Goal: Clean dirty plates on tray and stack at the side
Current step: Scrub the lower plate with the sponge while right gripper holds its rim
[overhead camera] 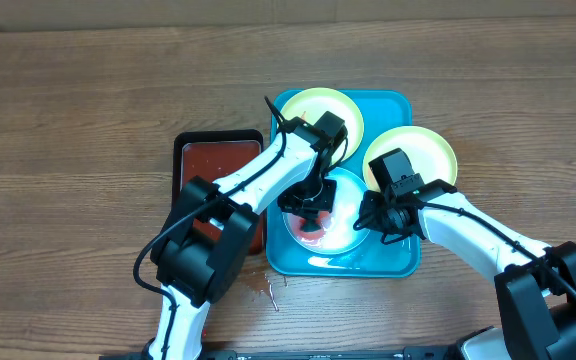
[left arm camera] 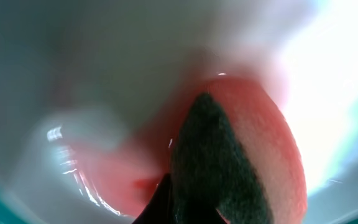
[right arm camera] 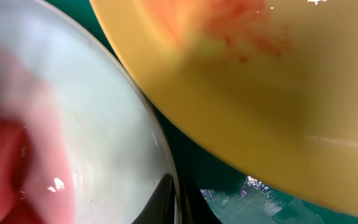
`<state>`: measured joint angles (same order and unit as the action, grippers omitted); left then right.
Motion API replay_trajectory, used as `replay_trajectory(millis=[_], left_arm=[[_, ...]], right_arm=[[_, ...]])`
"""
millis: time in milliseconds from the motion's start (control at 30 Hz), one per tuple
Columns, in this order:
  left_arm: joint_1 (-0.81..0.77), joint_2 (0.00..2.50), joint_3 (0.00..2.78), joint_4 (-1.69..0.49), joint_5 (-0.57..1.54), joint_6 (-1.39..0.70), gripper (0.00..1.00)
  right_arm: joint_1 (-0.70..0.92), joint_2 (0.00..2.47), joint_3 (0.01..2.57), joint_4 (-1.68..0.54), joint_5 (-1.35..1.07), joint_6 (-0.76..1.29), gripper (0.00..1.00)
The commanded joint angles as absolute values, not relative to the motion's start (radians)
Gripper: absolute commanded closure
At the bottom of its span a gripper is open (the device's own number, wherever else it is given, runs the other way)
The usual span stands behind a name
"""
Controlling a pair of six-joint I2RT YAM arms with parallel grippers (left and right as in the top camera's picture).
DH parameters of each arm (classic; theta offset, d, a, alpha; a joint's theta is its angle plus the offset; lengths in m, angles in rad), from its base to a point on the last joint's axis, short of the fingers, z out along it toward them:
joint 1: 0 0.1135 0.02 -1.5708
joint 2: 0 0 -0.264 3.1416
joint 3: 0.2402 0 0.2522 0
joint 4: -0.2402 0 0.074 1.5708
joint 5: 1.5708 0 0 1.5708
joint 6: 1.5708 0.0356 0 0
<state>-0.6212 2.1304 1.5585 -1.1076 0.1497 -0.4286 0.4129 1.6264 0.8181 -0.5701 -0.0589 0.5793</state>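
The black tray has red liquid in it, so my left gripper needs to lift and move over to the left in the overhead view, go down there and let go of the sponge.
The turquoise tray holds three plates. Two yellow-green plates sit at its far side and its right; the right one shows orange-red smears. A light-blue plate lies at the tray's front with red sauce in its pale centre. My left gripper is shut on a pink-red sponge with a dark green scouring face, pressed down onto that plate. My right gripper is shut on the light-blue plate's right rim, one finger inside and one outside.
A smaller black tray with red liquid stands against the turquoise tray's left side, partly under my left arm. A small puddle of spilled liquid lies on the wooden table near the tray's front left corner.
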Motion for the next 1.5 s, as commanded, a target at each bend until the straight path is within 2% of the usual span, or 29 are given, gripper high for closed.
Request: replay_trajectory(millis=[0, 167, 267, 433, 667, 833, 933, 1167, 1467], left_arm=[[-0.616, 2.141, 1.56, -1.139, -0.134, -0.464, 0.96], [-0.616, 2.141, 1.561, -1.119, -0.292, -0.451, 0.96], [-0.616, 2.141, 1.561, -1.056, -0.27, -0.381, 0.96], [-0.616, 2.141, 1.561, -0.961, -0.071, -0.275, 0.96], [-0.595, 2.141, 1.562, -0.956, 0.206, -0.27, 0.96], [-0.576, 2.156, 1.562, -0.912, 0.55, -0.266, 0.96], [-0.594, 2.189, 1.562, -0.881, 0.649, -0.279, 0.96], [-0.607, 2.21, 1.564, -0.954, 0.625, -0.313, 0.96], [-0.569, 2.205, 1.621, -1.168, 0.136, -0.453, 0.96]], right_arm=[[0.399, 1.674, 0.779, -0.611, 0.02, 0.568, 0.96], [0.399, 1.674, 0.779, -0.609, 0.02, 0.568, 0.96], [0.399, 1.674, 0.779, -0.607, 0.02, 0.568, 0.96], [0.399, 1.674, 0.779, -0.608, 0.02, 0.568, 0.96], [0.399, 1.674, 0.779, -0.611, 0.02, 0.568, 0.96], [0.399, 1.674, 0.779, -0.616, 0.02, 0.568, 0.96], [0.399, 1.674, 0.779, -0.616, 0.02, 0.568, 0.96], [0.399, 1.674, 0.779, -0.624, 0.02, 0.568, 0.96], [0.399, 1.674, 0.779, -0.622, 0.02, 0.568, 0.96]])
